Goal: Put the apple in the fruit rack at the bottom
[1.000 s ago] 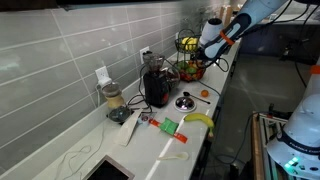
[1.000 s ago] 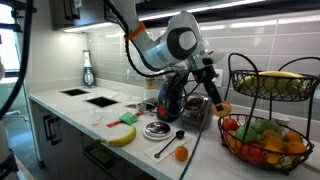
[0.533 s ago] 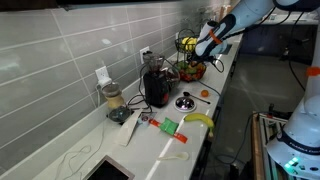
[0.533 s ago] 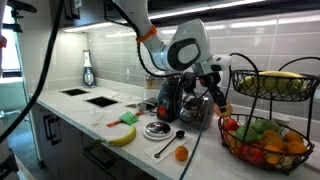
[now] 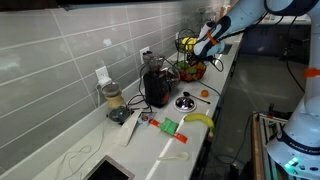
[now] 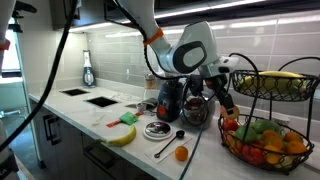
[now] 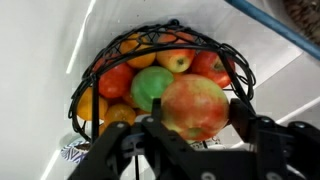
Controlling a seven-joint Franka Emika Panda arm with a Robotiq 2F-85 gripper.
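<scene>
My gripper brings the apple down past the basket's near rim toward the fruits in the lower basket next, then releases it.
The apple, red-orange with green patches, is clamped between my gripper's fingers in the wrist view. It hangs just above the lower basket of the black wire fruit rack, which holds several red, green and orange fruits. In an exterior view my gripper holds the apple over the near rim of the rack's lower basket; the upper basket holds a banana. In an exterior view the rack stands at the counter's far end with my gripper beside it.
On the counter lie a yellow banana, a small orange fruit, a green item, a spoon and a round dish. A black blender-like appliance stands by the tiled wall. A sink is farther along.
My gripper has carried the apple slightly sideways, still just over the lower basket's rim. The apple stays gripped.
</scene>
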